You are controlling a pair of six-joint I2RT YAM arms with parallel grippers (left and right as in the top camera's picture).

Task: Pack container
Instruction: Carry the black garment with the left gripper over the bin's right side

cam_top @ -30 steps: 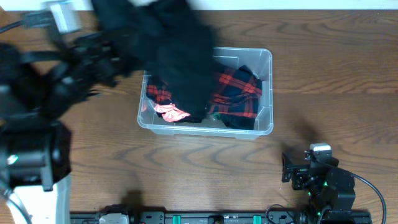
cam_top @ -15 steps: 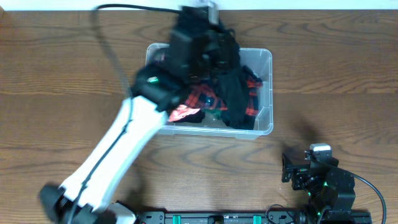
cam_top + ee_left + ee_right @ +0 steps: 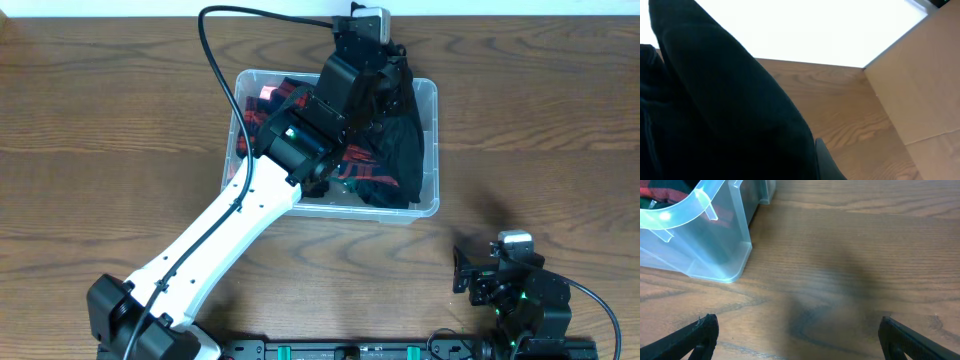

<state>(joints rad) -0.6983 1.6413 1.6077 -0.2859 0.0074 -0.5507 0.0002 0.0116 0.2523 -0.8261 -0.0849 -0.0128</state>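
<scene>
The held end of the black garment shows beyond the bin's rim. I will next draw my left gripper back and tilt it down over the bin's far half [image 3: 388, 105] to release the garment.
The container [image 3: 232, 190], a clear plastic bin, stands at the table's middle back, and its near corner shows in the right wrist view [image 3: 705, 240]. It holds red plaid cloth [image 3: 352, 155] and a black garment [image 3: 405, 150]. My left arm reaches across the bin. My left gripper [image 3: 385, 62] is over the bin's far right corner, shut on the black garment, which hangs into the bin. In the left wrist view the garment [image 3: 715, 110] fills the left side and only one finger [image 3: 826, 161] shows. My right gripper [image 3: 797, 330] is open and empty, low over the table in front and to the right of the bin [image 3: 470, 275].
A black cable [image 3: 215, 40] loops over the table behind the bin's left side. A black equipment rail [image 3: 340, 350] runs along the front edge. A brown cardboard panel [image 3: 920, 85] stands beyond the table in the left wrist view.
My left arm has swung from the far left across the bin, carrying the black garment to the bin's far right corner and lowering it in. The right arm has not moved.
</scene>
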